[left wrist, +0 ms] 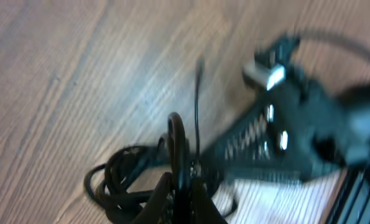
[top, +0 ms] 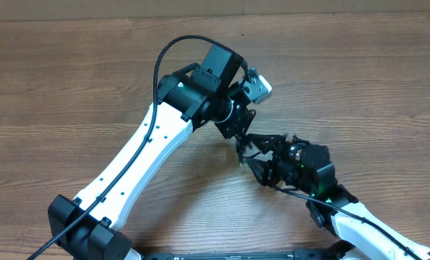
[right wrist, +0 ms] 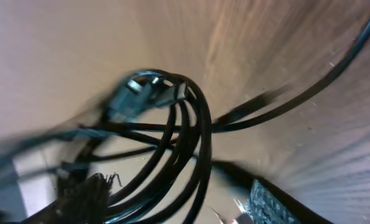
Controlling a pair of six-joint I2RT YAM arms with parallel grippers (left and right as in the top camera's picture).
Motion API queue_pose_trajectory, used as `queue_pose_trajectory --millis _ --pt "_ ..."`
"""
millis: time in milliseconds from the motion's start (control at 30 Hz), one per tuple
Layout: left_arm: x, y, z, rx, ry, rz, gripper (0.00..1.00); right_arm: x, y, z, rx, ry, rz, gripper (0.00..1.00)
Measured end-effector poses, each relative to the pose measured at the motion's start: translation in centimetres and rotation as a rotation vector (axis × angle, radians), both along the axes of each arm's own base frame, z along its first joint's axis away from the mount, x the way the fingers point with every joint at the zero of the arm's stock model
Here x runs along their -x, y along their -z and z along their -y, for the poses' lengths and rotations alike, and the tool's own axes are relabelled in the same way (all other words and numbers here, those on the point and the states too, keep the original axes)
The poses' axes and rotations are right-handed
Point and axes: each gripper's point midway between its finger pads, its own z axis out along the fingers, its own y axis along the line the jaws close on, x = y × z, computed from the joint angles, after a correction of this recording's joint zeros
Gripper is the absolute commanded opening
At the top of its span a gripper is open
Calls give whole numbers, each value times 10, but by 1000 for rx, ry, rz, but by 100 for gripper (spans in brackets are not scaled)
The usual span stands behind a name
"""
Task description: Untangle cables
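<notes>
The left gripper pulls the cable loop outward next, then lowers and releases it, since bare tabletop lies outward of the left gripper and below it.
The cables are a small tangle of thin black cords (left wrist: 119, 180) held up above the wooden table, mostly hidden under the two grippers in the overhead view (top: 252, 149). My left gripper (left wrist: 180, 196) is shut on one cable loop (left wrist: 176, 134) that stands up from the bundle; it also shows in the overhead view (top: 240, 141). My right gripper (right wrist: 172, 208) has its fingers apart, with several cable loops (right wrist: 194, 134) running between them. A plug connector (right wrist: 132, 96) lies at the top of the loops. The right gripper faces the left one across the bundle (top: 264, 165).
The wooden table (top: 359, 79) runs all round the two arms. The left arm's own thick black cable (top: 160, 61) arches above its wrist. The right arm (top: 359, 224) comes in from the bottom right. The wrist views are blurred.
</notes>
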Motion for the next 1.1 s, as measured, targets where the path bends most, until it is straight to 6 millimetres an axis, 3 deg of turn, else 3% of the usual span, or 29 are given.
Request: queue_pose_trajectory --millis 267,433,633,933,1100 --pt "-19 -14 13 123 -195 -34 4 15 7 -14 53 -84 25 71" --pt "-21 -15 14 154 -282 -86 4 14 9 -13 77 -80 41 76" --pt "-20 -16 14 190 -390 -164 4 7 -2 -14 65 -68 104 83" --pt "-2 -23 30 283 -397 -327 4 -5 -8 -7 82 3 151 88" --pt "-11 -38 43 380 -418 -338 4 2 -9 -17 91 -30 170 88"
